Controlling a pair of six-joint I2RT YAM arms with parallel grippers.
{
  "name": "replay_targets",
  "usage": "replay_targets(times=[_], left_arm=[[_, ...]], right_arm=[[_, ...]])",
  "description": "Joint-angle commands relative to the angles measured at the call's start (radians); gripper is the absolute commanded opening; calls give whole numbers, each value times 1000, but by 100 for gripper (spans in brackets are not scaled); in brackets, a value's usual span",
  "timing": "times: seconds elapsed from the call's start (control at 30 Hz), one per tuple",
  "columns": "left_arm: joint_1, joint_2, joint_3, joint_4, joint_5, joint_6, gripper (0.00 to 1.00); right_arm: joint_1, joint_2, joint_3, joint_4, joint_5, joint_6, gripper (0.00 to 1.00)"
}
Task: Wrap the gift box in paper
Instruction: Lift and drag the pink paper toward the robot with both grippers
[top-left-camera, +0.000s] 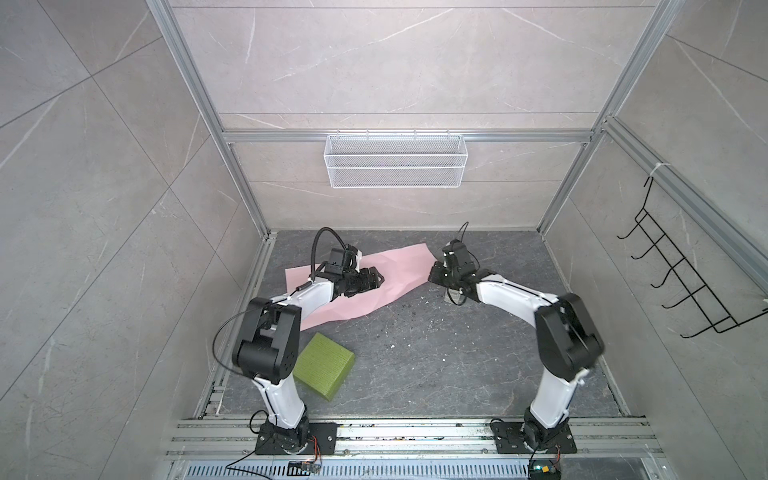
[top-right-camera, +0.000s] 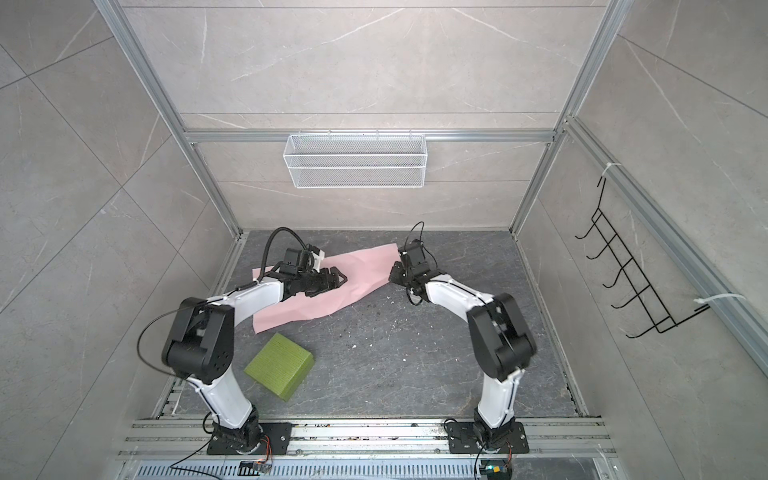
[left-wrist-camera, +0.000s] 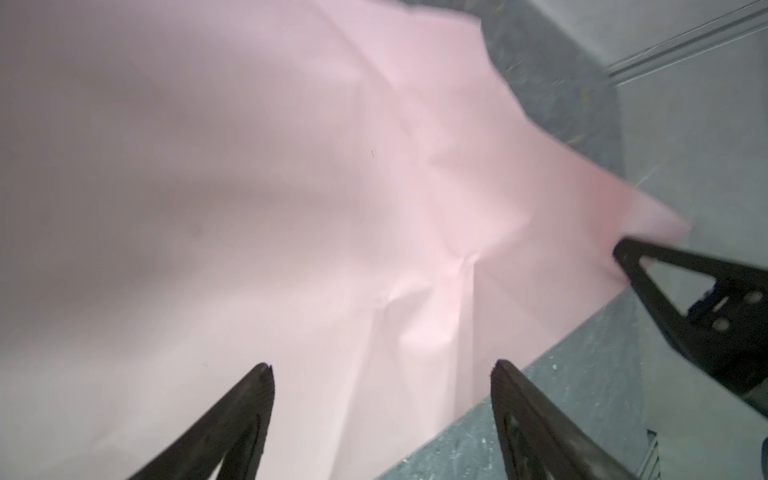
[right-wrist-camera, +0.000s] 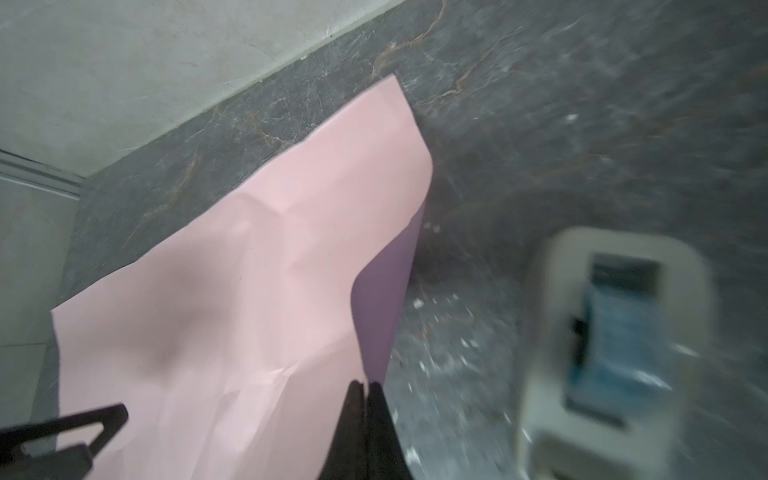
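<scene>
The paper sheet is creased, so my right gripper should next move back and toward the side of the black wire rack and let go of the paper's edge over the bare floor there.
The paper (top-left-camera: 386, 270) lies creased on the dark floor at the back, pink face up. My left gripper (top-left-camera: 379, 279) hovers open over its middle; in the left wrist view its fingers (left-wrist-camera: 259, 395) stand wide apart above the pink sheet (left-wrist-camera: 332, 187). My right gripper (right-wrist-camera: 365, 386) is shut on the paper's right edge, which is lifted and shows its lilac underside (right-wrist-camera: 384, 299); in a top view it sits at that edge (top-right-camera: 392, 274). The olive-green gift box (top-left-camera: 324, 366) rests apart near the left arm's base, seen in both top views (top-right-camera: 279, 365).
A small grey-white device (right-wrist-camera: 615, 332) stands on the floor just right of the right gripper (top-left-camera: 455, 297). A white wire basket (top-left-camera: 395, 160) hangs on the back wall and a black wire rack (top-left-camera: 685, 286) on the right wall.
</scene>
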Motion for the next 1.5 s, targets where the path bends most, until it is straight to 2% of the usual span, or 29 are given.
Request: replay_targets(times=[0.0,0.2,0.33,0.5,0.77,0.9,1.03,1.17,1.3,1.4,1.47], left_arm=[[-2,-134,-66,38,61,-62,84],[-3,-261,-182,2,69,-85,84],[-6,-310,-218,-40,65,-82,84],[-48,-328,-260,-57,62,-91,83],[-181,-168,-193,-34,16,-101,83],[-232,-27,-127,-3,-27,-96,83],[-268,72,-92,-2,-35,-96,80],[-316,63,-156,-2,-52,-88,79],[-369,21,-239,-10,-55,-99,77],[-414,-16,-285,-21,-66,-112,76],[-442,-36,-302,-33,-68,-123,76]], right_arm=[[-6,-198,-139,-223,65,-74,0],[-46,-525,-351,-491,126,-47,0],[-124,-647,-420,-597,101,-27,0],[-198,-727,-456,-677,104,-36,0],[-265,-738,-508,-684,48,3,0],[-278,-780,-545,-692,21,70,0],[-296,-825,-543,-721,91,102,0],[-299,-846,-489,-738,171,85,13],[-298,-825,-389,-773,236,45,34],[-296,-833,-346,-755,227,3,45],[-293,-838,-338,-707,173,-31,50]])
